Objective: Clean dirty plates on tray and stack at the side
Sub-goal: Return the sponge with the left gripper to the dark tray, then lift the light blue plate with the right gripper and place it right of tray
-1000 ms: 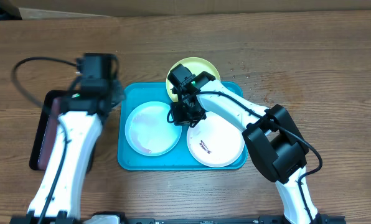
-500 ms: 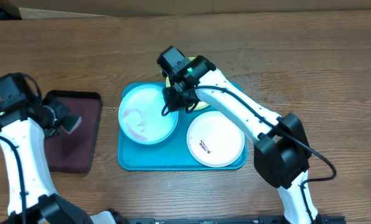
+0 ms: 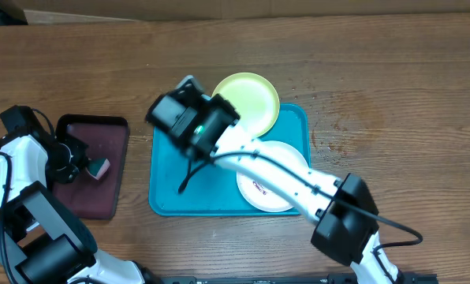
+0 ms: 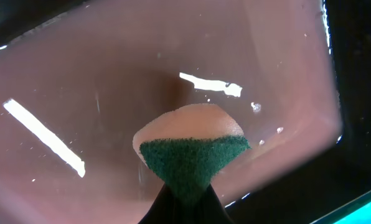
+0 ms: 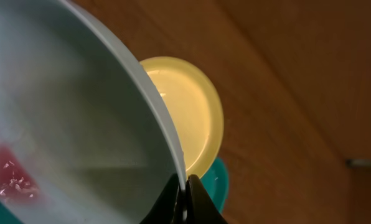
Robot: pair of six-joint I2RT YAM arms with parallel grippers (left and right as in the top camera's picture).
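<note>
I will swing my right gripper past the yellow-green plate (image 3: 247, 96), to the right in the overhead view, and lower it to release on the bare tabletop, because it lies empty.
My right gripper (image 5: 185, 186) is shut on the rim of the pale blue plate (image 5: 79, 124), which it holds tilted up above the tray; a dark-red smear shows at the plate's lower left. From overhead my right wrist hides that plate almost wholly. The yellow-green plate (image 3: 247, 96) rests on the far rim of the cyan tray (image 3: 176, 193). The white plate (image 3: 278, 177), with small red smears, lies in the tray's right half. My left gripper (image 3: 91, 167) is shut on a pink and green sponge (image 4: 192, 149) over the maroon tray (image 3: 93, 197).
The black-rimmed maroon tray (image 4: 79, 74) sits left of the cyan tray, its wet surface glinting. A black cable (image 3: 189, 175) hangs from my right arm over the cyan tray's left half. Bare wooden table (image 3: 393, 95) lies to the right and behind.
My right gripper has lifted the pale blue plate off the tray's left half and tipped it up. My left arm has swung left, with the sponge now over the maroon tray.
</note>
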